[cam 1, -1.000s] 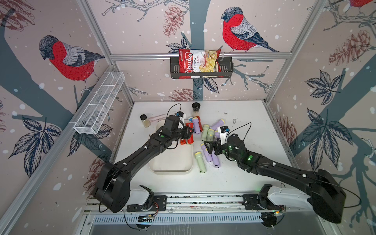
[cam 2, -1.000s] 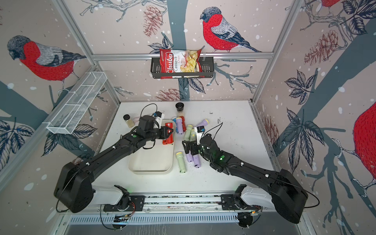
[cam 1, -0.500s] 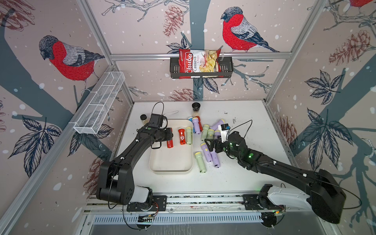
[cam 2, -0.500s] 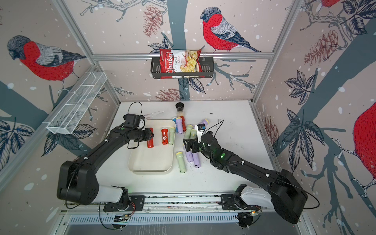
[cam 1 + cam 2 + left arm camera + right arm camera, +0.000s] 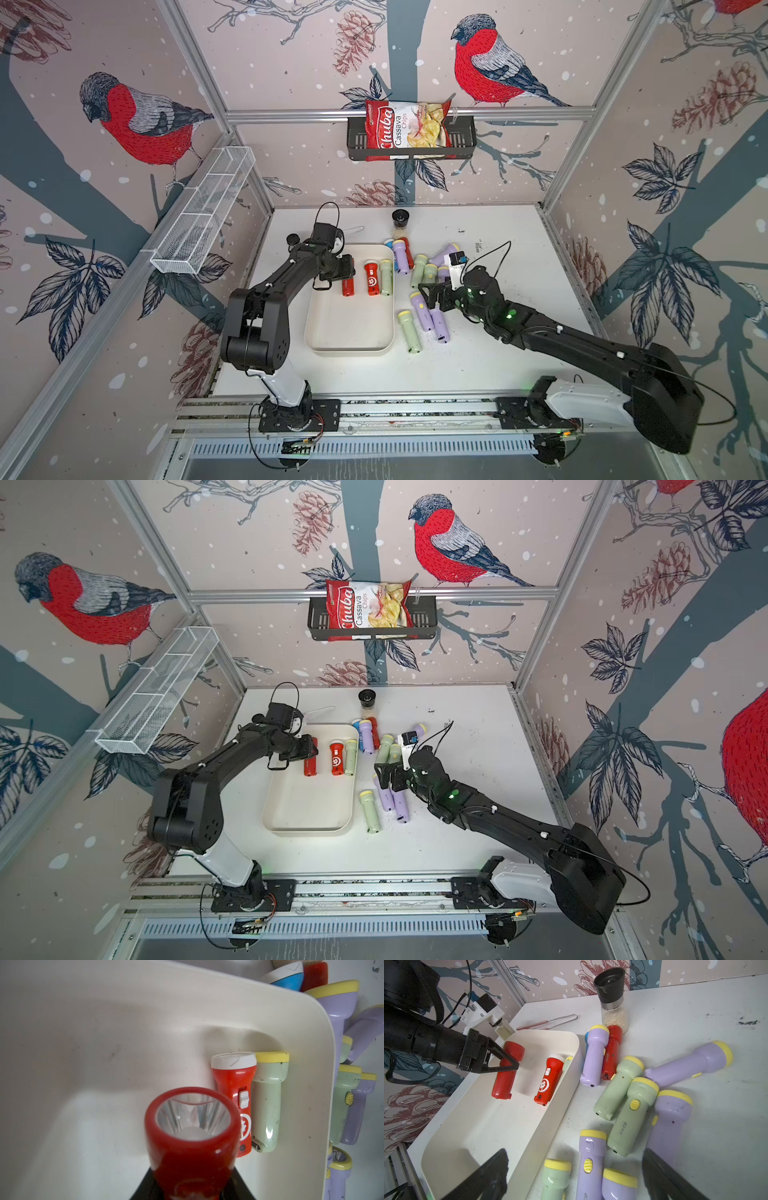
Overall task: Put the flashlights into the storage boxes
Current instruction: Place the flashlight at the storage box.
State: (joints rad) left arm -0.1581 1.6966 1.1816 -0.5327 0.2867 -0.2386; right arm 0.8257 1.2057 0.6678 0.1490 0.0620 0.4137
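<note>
The box bottom beside the white-headed flashlight is still bare, so I will lower my left gripper toward that spot and let go of the red flashlight there.
My left gripper is shut on a red flashlight, which it holds low over the far end of the cream storage box. The right wrist view shows the black fingers clamped round the flashlight's neck. Beside it in the box lie a red flashlight with a white head and a pale green one. My right gripper stands open just above lilac flashlights on the table right of the box. Several more green, lilac, red and blue flashlights lie in a pile beyond.
A black-capped glass jar stands behind the pile. A smaller jar and metal tongs lie behind the box. A white wire rack hangs on the left wall, and a black basket with a chips bag on the back wall.
My left gripper carried the red flashlight leftward from the pile side to the middle of the box's far end. The right gripper shifted slightly and stayed open.
</note>
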